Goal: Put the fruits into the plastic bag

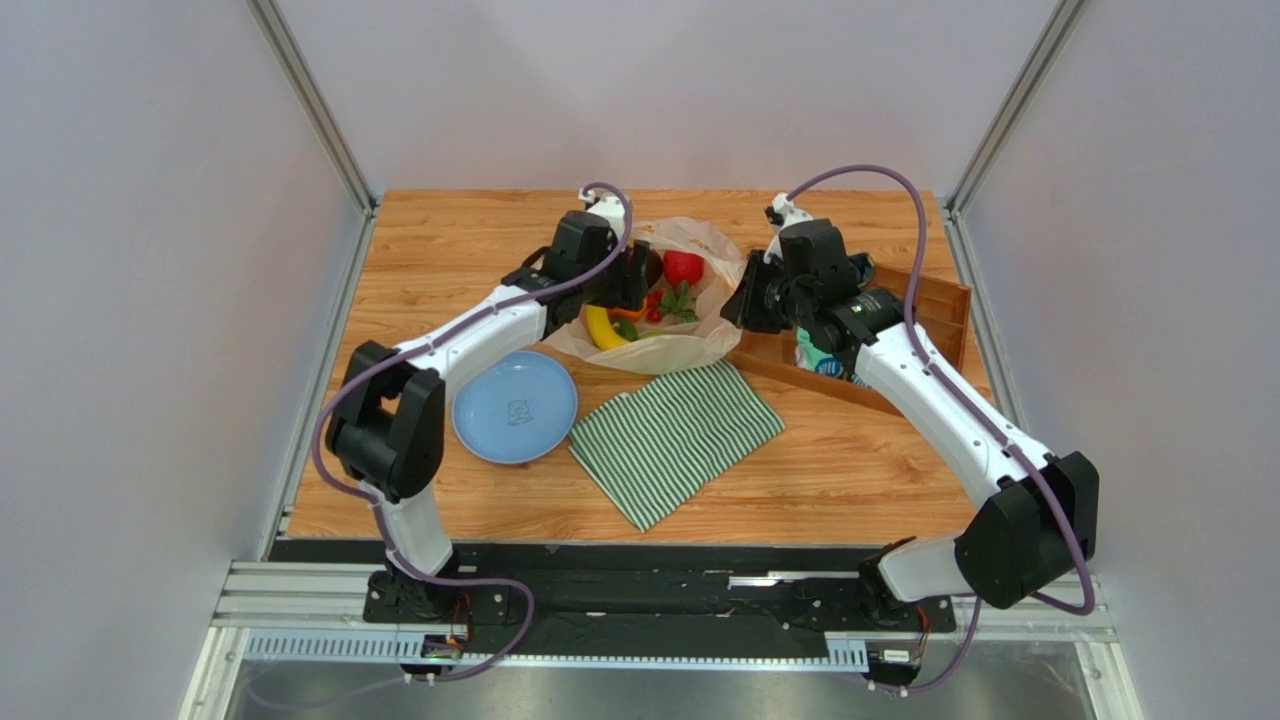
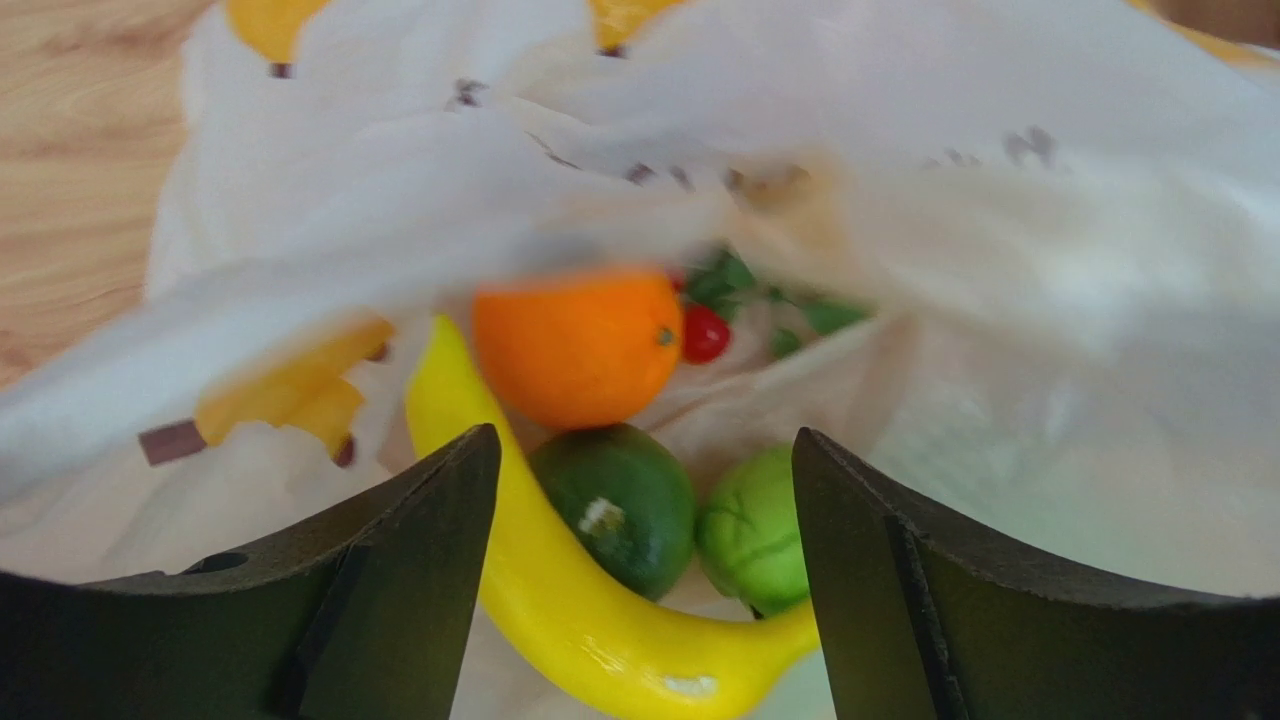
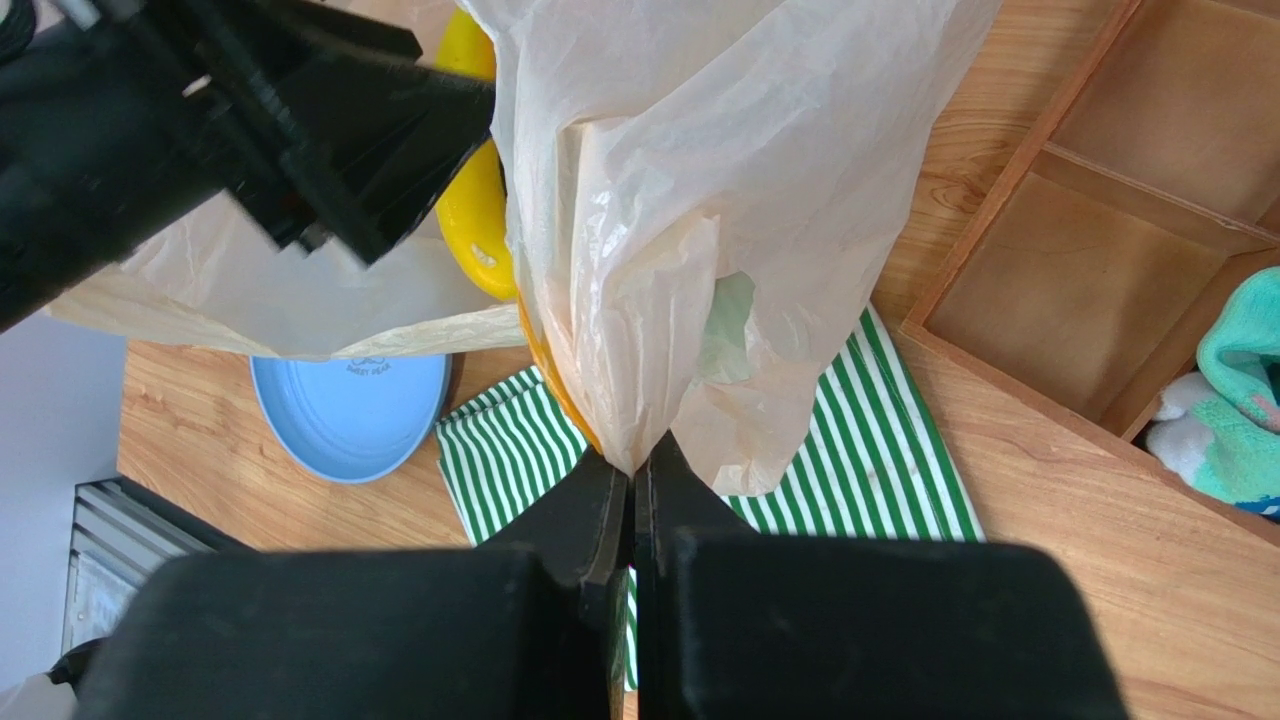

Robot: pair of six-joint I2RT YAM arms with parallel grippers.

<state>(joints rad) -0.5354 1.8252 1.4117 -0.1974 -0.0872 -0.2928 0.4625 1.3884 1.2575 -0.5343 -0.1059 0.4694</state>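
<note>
The bag's handle by the blue plate is back of my left gripper, toward my base. My left gripper should move back next to close on that handle.
The translucent plastic bag [image 1: 706,285] lies at the table's far middle, mouth held open. Inside it, in the left wrist view, lie a yellow banana [image 2: 586,600], an orange [image 2: 576,345], a dark green fruit [image 2: 624,503], a light green cabbage [image 2: 756,528] and tiny red berries with leaves [image 2: 703,333]. A red fruit [image 1: 684,267] shows in the bag from above. My left gripper [image 2: 646,510] is open and empty, just above the fruits in the bag's mouth. My right gripper [image 3: 634,468] is shut on the bag's edge [image 3: 676,300] and lifts it.
An empty blue plate [image 1: 516,407] sits at the near left. A green-striped cloth [image 1: 676,438] lies in front of the bag. A wooden tray [image 1: 917,323] with teal socks [image 3: 1240,383] stands at the right, under my right arm.
</note>
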